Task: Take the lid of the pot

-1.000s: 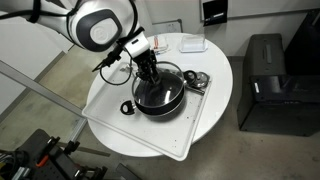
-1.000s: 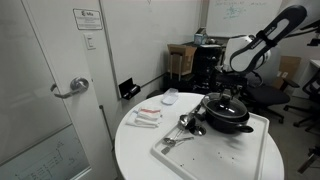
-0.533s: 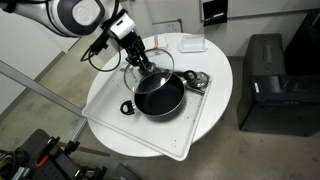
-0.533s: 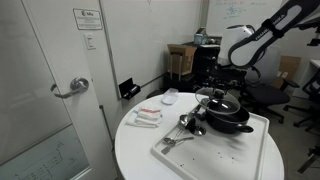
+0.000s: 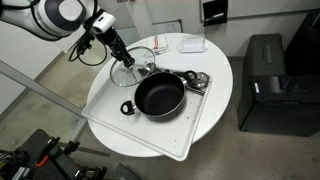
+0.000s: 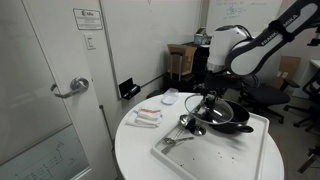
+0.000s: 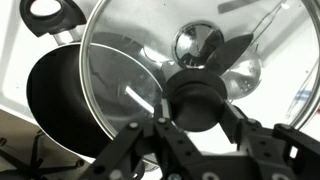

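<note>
My gripper brings the lid back toward my base and down and releases its knob next, since a bare part of the tray beside the pot lies there, away from the utensils now under the lid.
The black pot (image 5: 159, 97) stands uncovered on a white tray (image 5: 200, 125) and also shows in an exterior view (image 6: 232, 115). My gripper (image 5: 124, 62) is shut on the dark knob of the glass lid (image 5: 137, 61) and holds it in the air, off to one side of the pot. In the wrist view the lid (image 7: 120, 60) fills the frame, its knob clamped between my fingers (image 7: 196, 105), with the pot (image 7: 55, 95) below at the left. In an exterior view the lid (image 6: 205, 96) hangs beside the pot.
Metal utensils (image 5: 196, 80) lie on the tray next to the pot, also seen in an exterior view (image 6: 188, 124). Small white items (image 6: 148, 117) lie on the round white table (image 5: 215, 60). A black box (image 5: 265, 80) stands on the floor nearby.
The lid has come off the pot. My gripper lifted it and carried it sideways away from the pot, which stayed in place with its interior now showing.
</note>
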{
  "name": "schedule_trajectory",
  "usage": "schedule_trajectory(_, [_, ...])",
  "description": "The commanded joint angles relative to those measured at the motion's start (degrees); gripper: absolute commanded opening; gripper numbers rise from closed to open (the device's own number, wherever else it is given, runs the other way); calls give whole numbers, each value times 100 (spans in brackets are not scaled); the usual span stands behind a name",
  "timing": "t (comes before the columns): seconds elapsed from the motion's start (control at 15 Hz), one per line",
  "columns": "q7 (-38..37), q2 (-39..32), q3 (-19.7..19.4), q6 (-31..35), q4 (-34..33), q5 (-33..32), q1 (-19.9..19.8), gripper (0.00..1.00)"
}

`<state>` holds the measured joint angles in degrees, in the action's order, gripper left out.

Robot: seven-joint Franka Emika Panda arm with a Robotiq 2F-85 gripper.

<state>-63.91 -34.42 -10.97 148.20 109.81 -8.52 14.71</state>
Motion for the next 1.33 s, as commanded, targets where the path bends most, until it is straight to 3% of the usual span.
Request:
schedule_trajectory(0.0, [313, 201, 118, -81, 172, -345, 200, 25])
schedule_trajectory(0.47, [943, 137, 323, 2, 508, -774, 484, 25])
schedule_trajectory(1.0, [1537, -100, 305, 263, 932, -1275, 758, 25])
schedule_trajectory(1.27, [1897, -300, 401, 532, 969, -1236, 785, 25])
